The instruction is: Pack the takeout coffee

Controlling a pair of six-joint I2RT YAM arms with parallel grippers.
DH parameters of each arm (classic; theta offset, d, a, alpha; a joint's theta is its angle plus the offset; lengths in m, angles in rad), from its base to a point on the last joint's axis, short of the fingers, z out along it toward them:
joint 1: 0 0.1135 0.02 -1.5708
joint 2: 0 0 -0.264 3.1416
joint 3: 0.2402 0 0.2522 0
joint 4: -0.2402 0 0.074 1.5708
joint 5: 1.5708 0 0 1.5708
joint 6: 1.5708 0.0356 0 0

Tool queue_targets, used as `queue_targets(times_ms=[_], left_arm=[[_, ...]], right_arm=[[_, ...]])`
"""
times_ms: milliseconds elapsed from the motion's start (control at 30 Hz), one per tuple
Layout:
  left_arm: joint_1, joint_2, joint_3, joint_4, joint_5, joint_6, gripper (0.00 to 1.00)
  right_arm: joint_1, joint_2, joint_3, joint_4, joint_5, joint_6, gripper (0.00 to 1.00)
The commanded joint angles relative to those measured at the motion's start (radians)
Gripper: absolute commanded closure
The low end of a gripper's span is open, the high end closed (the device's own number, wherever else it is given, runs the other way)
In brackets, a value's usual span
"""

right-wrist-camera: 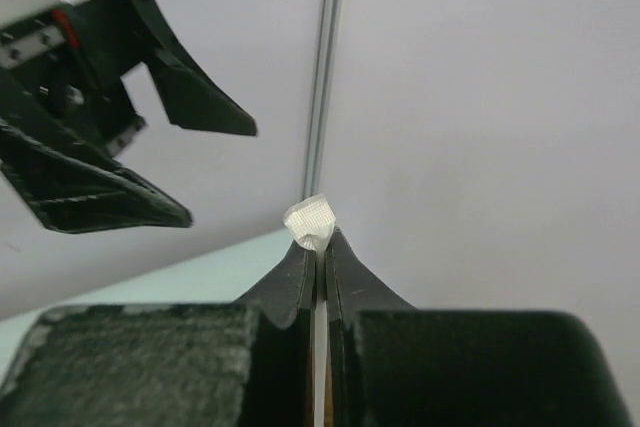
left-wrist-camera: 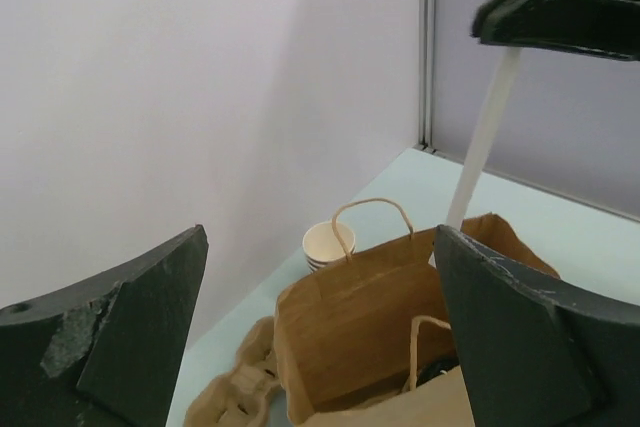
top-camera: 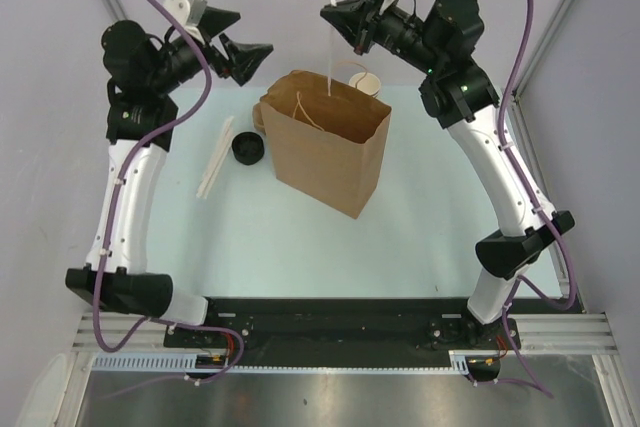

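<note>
The bag's opening [top-camera: 338, 113] is below the robot's right gripper, and the straw hangs into it. The right gripper will next tilt its fingers down, lower them in and let go of the straw.
A brown paper bag [top-camera: 325, 142] stands open in the middle of the table. The takeout coffee is not plainly in view; a small dark shape [left-wrist-camera: 440, 371] shows low inside the bag [left-wrist-camera: 370, 327], and I cannot tell what it is. My right gripper [top-camera: 358, 45] is above the bag's far rim, shut on a white paper-wrapped straw [top-camera: 329, 59] that hangs down into the bag mouth. The straw's tip [right-wrist-camera: 311, 221] pokes out between the right gripper's [right-wrist-camera: 320, 247] jaws. My left gripper [top-camera: 255, 57] is open and empty, above and left of the bag.
A stack of lidless white cups [top-camera: 365, 82] stands behind the bag, also in the left wrist view [left-wrist-camera: 328, 245]. A loose black lid [top-camera: 247, 149] and wrapped straws [top-camera: 214, 159] lie left of the bag. A tan pulp cup carrier [left-wrist-camera: 235, 387] lies by the bag's left side.
</note>
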Motion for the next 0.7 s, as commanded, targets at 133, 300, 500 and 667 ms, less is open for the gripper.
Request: queue_targets(times_ms=[133, 300, 500, 667], left_arm=[[0.002, -0.13, -0.132, -0.095, -0.052, 0.14, 0.0], [0.003, -0.152, -0.171, -0.112, -0.064, 0.142, 0.01], [0.003, -0.165, -0.203, -0.146, -0.086, 0.151, 0.0], [0.003, -0.179, -0.218, -0.175, -0.115, 0.173, 0.0]], right_arm=[[0.0, 0.057, 0.064, -0.319, 0.039, -0.156, 1.0], [0.001, 0.078, 0.054, -0.425, 0.059, -0.181, 1.0], [0.003, 0.113, 0.048, -0.49, 0.059, -0.162, 1.0], [0.006, 0.155, 0.025, -0.514, 0.042, -0.147, 1.0]])
